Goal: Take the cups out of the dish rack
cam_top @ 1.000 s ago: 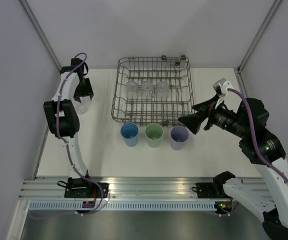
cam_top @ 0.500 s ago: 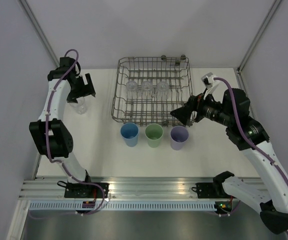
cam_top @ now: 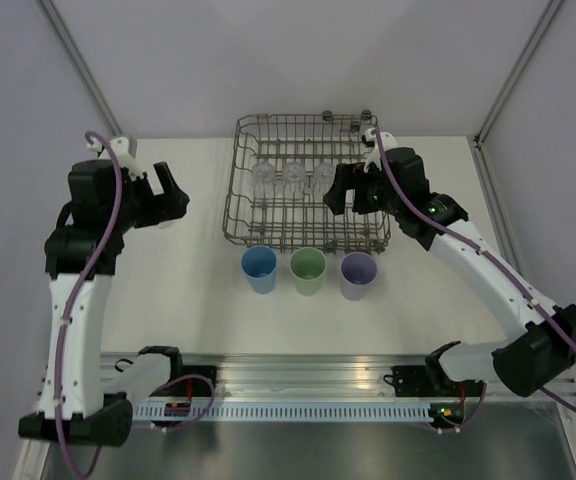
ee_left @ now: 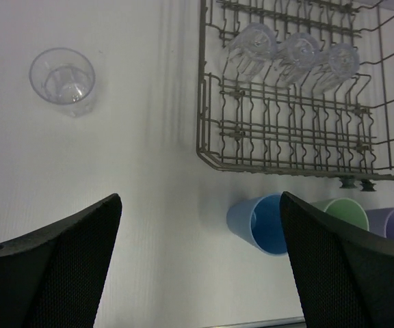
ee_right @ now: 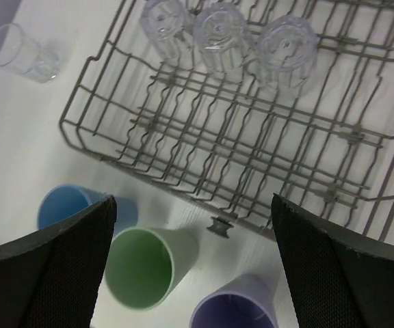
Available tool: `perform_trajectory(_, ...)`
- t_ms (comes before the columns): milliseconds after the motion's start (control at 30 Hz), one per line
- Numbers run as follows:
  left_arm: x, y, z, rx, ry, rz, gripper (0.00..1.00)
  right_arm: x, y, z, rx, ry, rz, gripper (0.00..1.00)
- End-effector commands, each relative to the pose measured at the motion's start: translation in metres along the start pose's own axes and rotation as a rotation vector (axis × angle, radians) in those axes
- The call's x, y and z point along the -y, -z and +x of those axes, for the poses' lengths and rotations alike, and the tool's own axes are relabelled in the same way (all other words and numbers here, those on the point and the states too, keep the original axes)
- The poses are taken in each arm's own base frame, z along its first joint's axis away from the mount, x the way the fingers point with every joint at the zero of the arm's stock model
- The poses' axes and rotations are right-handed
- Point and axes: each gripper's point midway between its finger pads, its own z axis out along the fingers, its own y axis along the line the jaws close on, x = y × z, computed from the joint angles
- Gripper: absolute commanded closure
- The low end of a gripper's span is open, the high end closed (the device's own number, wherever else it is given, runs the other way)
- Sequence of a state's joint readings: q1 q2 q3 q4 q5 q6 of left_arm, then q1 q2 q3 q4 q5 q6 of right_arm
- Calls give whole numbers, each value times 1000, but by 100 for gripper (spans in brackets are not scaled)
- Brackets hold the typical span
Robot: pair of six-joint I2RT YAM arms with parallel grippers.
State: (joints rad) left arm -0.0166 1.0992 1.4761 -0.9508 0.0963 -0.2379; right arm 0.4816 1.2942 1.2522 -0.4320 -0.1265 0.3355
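My right gripper should move up and left in the top view while lowering onto the rack's nearest glass, to the left of it there.
The grey wire dish rack stands at the table's back middle, with three clear glasses standing upside down in a row in it. A blue cup, a green cup and a lilac cup stand upright in front of it. A fourth clear glass stands upright on the table left of the rack. My left gripper is open and empty, raised near that glass. My right gripper is open and empty above the rack's right half, just right of the glasses.
Grey side walls with metal posts close in the table at left, right and back. The aluminium rail with both arm bases runs along the near edge. The rack stands on small dark feet.
My left gripper has drawn back and up from the clear glass, which stays standing on the table. My right gripper has swung left from beside the rack to above its right half.
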Motion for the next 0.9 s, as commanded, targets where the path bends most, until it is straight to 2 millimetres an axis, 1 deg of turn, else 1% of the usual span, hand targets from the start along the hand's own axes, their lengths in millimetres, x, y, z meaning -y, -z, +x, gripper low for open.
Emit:
perform_trajectory(0, 7, 22, 6, 104, -11, 32, 0, 22, -16, -40, 115, 80, 203, 2)
perform_trajectory(33, 9, 37, 7, 148, -9, 51, 0, 25, -22, -41, 115, 91, 225, 2)
perform_trajectory(67, 9, 35, 18, 131, -6, 61, 0, 31, -34, -38, 94, 110, 252, 2)
perform_trajectory(100, 13, 38, 24, 124, -7, 91, 0, 32, -37, -45, 109, 117, 274, 2)
perform_trajectory(133, 15, 40, 29, 118, -6, 106, 0, 35, -42, -46, 107, 122, 291, 2)
perform_trajectory(167, 16, 43, 38, 115, 0, 124, 0, 39, -54, -42, 84, 133, 303, 2)
perform_trajectory(200, 19, 46, 43, 115, 4, 145, 0, 41, -56, -51, 103, 137, 327, 2)
perform_trajectory(233, 19, 48, 46, 123, 9, 148, 0, 43, -61, -53, 101, 144, 339, 2)
perform_trajectory(267, 19, 53, 52, 145, 9, 163, 0, 45, -71, -54, 93, 160, 349, 2)
perform_trajectory(300, 19, 54, 54, 164, 6, 169, 0, 47, -76, -54, 88, 169, 364, 3)
perform_trajectory(333, 20, 58, 50, 208, 5, 180, 0, 53, -81, -55, 84, 177, 400, 3)
perform_trajectory(367, 20, 62, 56, 231, 7, 197, 0, 56, -94, -53, 69, 183, 411, 4)
perform_trajectory(400, 21, 64, 56, 255, 6, 209, 0, 58, -101, -52, 58, 198, 416, 4)
perform_trajectory(433, 20, 60, 59, 267, 8, 210, 0, 59, -108, -50, 41, 206, 418, 5)
perform_trajectory(467, 19, 61, 60, 279, 14, 206, 0, 59, -122, -49, 25, 209, 416, 5)
perform_trajectory(500, 18, 63, 60, 295, 13, 205, 0, 61, -129, -45, 0, 215, 417, 6)
perform_trajectory(533, 15, 60, 63, 294, 16, 195, 0, 61, -136, -42, -16, 215, 415, 6)
perform_trajectory(567, 12, 59, 64, 298, 20, 177, 0, 61, -148, -40, -30, 214, 409, 6)
perform_trajectory(600, 9, 57, 66, 295, 20, 167, 0, 62, -154, -37, -46, 217, 410, 6)
perform_trajectory(633, 7, 53, 69, 283, 23, 158, 0, 67, -166, -27, -74, 222, 417, 6)
perform_trajectory(667, 7, 53, 70, 286, 22, 159, 0, 64, -171, -33, -69, 225, 408, 6)
perform_trajectory(800, 8, 49, 76, 275, 18, 169, 0, 79, -188, -31, -80, 238, 484, 4)
perform_trajectory(833, 7, 47, 79, 269, 16, 171, 0, 84, -196, -24, -97, 247, 497, 4)
perform_trajectory(867, 8, 47, 79, 271, 16, 176, 0, 85, -197, -29, -91, 251, 503, 4)
